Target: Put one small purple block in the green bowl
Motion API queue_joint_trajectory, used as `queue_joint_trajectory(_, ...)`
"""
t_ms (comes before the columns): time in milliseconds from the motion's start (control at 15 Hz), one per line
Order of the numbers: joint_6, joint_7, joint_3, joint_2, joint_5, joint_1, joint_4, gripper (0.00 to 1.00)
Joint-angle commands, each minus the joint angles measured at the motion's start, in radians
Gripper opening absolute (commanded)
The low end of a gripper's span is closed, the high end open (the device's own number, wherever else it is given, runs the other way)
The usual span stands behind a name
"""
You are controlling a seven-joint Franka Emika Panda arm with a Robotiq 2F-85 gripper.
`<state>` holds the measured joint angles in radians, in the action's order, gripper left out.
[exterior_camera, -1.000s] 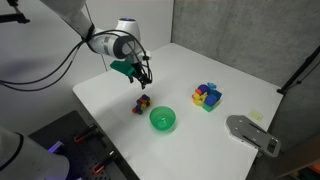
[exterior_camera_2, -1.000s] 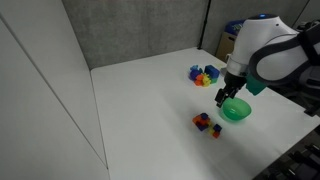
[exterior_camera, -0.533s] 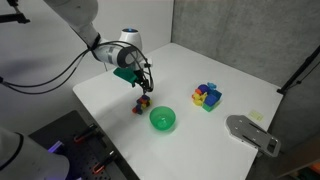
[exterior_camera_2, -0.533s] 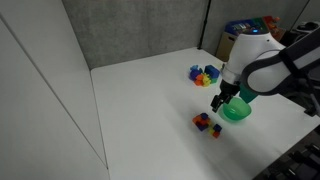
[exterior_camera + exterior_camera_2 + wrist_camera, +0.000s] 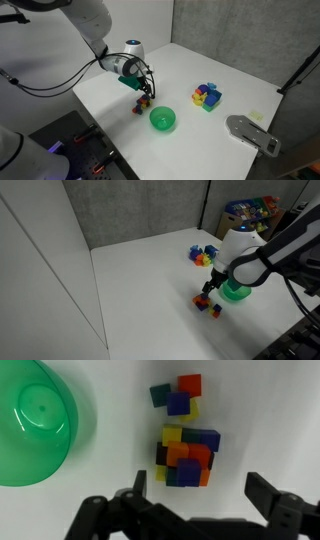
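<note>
My gripper needs to lower next before it closes on the small purple block [image 5: 188, 473] at the cluster's near edge, since that block is still below my two open fingers.
The green bowl [image 5: 162, 120] stands on the white table, also seen in an exterior view [image 5: 238, 291] and at the left of the wrist view [image 5: 35, 420]. A tight cluster of tiny mixed-colour cubes [image 5: 188, 455] lies beside it, seen in both exterior views [image 5: 142, 103] [image 5: 205, 303]. A small purple block [image 5: 179, 403] sits in the smaller group above the main cluster; other dark purple cubes are in the cluster. My gripper [image 5: 200, 488] is open and empty, low over the cluster, with one finger to each side of its near edge [image 5: 144, 93] [image 5: 212, 287].
Larger yellow, blue and green blocks [image 5: 207, 96] [image 5: 204, 254] lie farther along the table. A grey flat object [image 5: 250, 133] rests at the table's corner. The white table [image 5: 110, 100] reaches well past the cubes on every side.
My gripper has come down and moved closer to the cube cluster, staying open. The cubes and the bowl have not moved.
</note>
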<state>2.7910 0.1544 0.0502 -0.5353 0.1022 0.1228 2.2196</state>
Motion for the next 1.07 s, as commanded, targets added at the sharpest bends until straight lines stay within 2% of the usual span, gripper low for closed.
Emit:
queue_joint_trajectory(0, 0.021, -0.005, -0.014, -0.079, -0.020, 0.027, -0.074, 1.00)
queue_joint_trajectory(467, 0.016, 0.008, -0.041, -0.173, -0.021, 0.067, -0.173, 1.00)
queue_joint_trajectory(533, 0.008, 0.008, -0.042, -0.181, -0.022, 0.068, -0.183, 0.75)
queue_joint_trajectory(667, -0.006, 0.007, -0.044, -0.187, -0.024, 0.068, -0.194, 0.66)
queue_joint_trajectory(800, -0.017, 0.006, -0.047, -0.184, -0.026, 0.070, -0.195, 0.47)
queue_joint_trajectory(1000, -0.039, 0.004, -0.045, -0.166, -0.030, 0.064, -0.194, 0.25)
